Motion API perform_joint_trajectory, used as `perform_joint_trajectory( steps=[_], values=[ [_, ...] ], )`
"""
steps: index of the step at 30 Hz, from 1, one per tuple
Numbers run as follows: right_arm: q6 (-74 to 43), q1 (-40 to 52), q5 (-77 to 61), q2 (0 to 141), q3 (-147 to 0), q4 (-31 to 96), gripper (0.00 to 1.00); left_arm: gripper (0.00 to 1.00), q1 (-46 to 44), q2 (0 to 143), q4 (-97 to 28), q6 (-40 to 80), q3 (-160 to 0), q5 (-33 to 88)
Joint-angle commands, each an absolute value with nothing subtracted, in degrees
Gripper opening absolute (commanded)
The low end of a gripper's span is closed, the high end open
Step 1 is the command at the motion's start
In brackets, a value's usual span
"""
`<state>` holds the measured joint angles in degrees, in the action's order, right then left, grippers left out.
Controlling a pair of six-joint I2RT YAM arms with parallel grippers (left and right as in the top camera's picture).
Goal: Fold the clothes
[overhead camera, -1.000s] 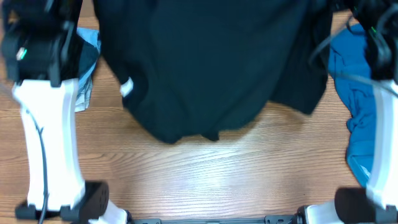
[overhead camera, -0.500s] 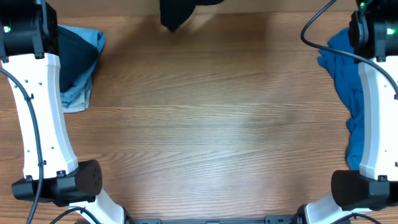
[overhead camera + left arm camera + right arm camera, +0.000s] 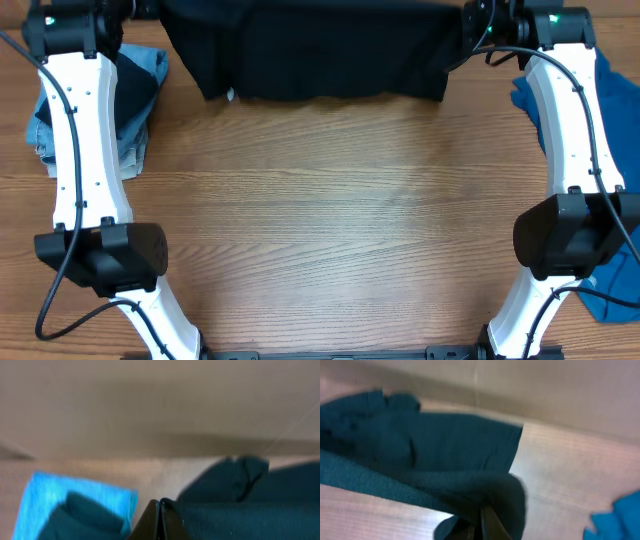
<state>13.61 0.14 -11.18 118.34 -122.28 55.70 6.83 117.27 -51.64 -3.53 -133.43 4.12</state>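
Note:
I need to move the black shirt corner in my right gripper back and down onto the bare wood next, and let go of it there.
The black shirt [image 3: 310,50] hangs stretched across the far edge of the table in the overhead view, its lower hem at about the table's back quarter. My left gripper [image 3: 160,8] is shut on its left top corner and my right gripper [image 3: 470,18] is shut on its right top corner. In the left wrist view the closed fingers [image 3: 159,522] pinch black cloth [image 3: 240,510]. In the right wrist view the shut fingers [image 3: 485,522] are wrapped in black cloth [image 3: 435,450]. The bright blue garment [image 3: 580,120] lies bunched at the right edge, behind my right arm.
A pile of pale blue denim with a dark navy piece [image 3: 125,100] lies at the left edge behind my left arm. The wooden table [image 3: 330,230] spreads in front of the shirt. The arm bases stand at the near left and right.
Both grippers have moved with the black shirt: it covered the table's back half, then swung almost out of view, and now hangs spread flat along the far edge.

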Motion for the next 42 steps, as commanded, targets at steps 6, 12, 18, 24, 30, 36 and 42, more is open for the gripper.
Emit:
perform_joint_trajectory(
  steps=[6,12,18,24,30,36,42],
  values=[
    [14.0,-1.3,-7.8,117.6,-123.1,70.4,0.04,0.04,8.2,116.9,-67.0,-2.7,-134.1,0.6],
    [14.0,-1.3,-7.4,117.6,-123.0,79.6,0.04,0.04,8.2,116.9,-76.6,0.5,-134.1,4.4],
    [13.9,-1.3,-7.4,117.7,-122.5,86.4,0.04,0.04,7.8,116.9,-84.3,4.2,-133.9,4.5],
    [13.9,-1.3,-7.4,117.7,-115.2,86.2,0.04,0.04,5.9,116.9,-87.8,6.9,-133.3,4.6],
    [13.0,-1.3,-8.1,117.7,-105.8,82.0,0.04,0.04,2.0,116.9,-88.0,8.9,-125.2,4.5],
    [11.8,-1.3,-8.0,117.7,-102.7,81.5,0.04,0.04,-1.3,116.9,-82.2,9.5,-108.1,4.5],
    [7.3,-1.3,-8.1,117.7,-100.3,83.4,0.04,0.04,-2.2,116.9,-79.2,10.3,-97.1,4.5]
  ],
)
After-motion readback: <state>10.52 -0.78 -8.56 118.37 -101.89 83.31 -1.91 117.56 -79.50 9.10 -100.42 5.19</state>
